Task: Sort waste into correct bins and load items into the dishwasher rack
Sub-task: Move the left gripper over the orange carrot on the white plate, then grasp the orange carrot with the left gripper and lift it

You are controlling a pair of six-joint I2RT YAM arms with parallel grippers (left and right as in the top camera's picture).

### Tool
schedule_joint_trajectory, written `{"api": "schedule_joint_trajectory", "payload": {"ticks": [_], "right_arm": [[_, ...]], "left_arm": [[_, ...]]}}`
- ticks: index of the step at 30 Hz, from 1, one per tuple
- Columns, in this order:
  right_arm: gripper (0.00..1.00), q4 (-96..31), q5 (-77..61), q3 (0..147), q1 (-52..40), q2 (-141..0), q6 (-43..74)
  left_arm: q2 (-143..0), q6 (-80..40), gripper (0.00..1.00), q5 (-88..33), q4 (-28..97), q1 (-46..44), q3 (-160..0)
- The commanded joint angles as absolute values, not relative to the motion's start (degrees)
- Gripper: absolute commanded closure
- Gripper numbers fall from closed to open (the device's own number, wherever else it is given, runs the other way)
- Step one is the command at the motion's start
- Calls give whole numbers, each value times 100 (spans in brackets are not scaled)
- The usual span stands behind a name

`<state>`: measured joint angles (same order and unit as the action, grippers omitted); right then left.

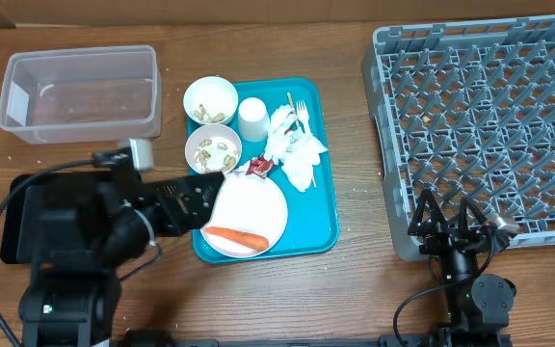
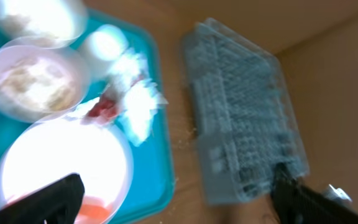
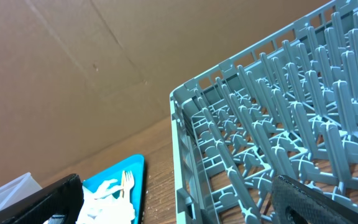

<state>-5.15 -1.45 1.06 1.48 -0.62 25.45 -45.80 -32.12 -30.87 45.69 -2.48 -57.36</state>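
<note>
The fingers of my left gripper point past the carrot toward the rack. My left gripper should tilt down onto the orange carrot (image 1: pixel 237 238) (image 2: pixel 92 210).
An orange carrot (image 1: pixel 236 236) lies on a white plate (image 1: pixel 253 207) at the front of the teal tray (image 1: pixel 324 198). Two bowls with beige scraps (image 1: pixel 210 99) (image 1: pixel 212 149), a white cup (image 1: pixel 251 119), crumpled napkins (image 1: pixel 292 149), a red wrapper (image 1: pixel 260 168), a white fork (image 1: pixel 302 114) and a thin stick (image 1: pixel 290 102) are also on it. My left gripper (image 1: pixel 208 204) is open at the plate's left edge; its blurred wrist view shows plate (image 2: pixel 61 162) and carrot (image 2: pixel 95 211) between the fingers (image 2: pixel 179 205). My right gripper (image 1: pixel 448 217) is open and empty at the grey rack's (image 1: pixel 489 125) front edge.
A clear plastic tub (image 1: pixel 80 92) stands at the back left. A black tray (image 1: pixel 13 226) lies at the left, mostly under my left arm. The right wrist view shows the rack's corner (image 3: pixel 278 143), the teal tray's edge (image 3: pixel 135 165) and a cardboard wall behind.
</note>
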Motion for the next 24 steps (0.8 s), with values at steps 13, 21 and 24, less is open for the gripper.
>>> {"api": "schedule_joint_trajectory", "payload": {"ticks": [13,21,24], "right_arm": [[0,-469,-95,45,167,-16,2510],[0,-469,-95,45,167,-16,2510],[0,-469,-95,45,167,-16,2512]], "left_arm": [[-6445,-8718,0,523,5841,-3116,-6077],[-8213,-8982,0,-298,5826,-3109,-6077],[-8766,-8980,0,-276,5658,-3103,-6077]]}}
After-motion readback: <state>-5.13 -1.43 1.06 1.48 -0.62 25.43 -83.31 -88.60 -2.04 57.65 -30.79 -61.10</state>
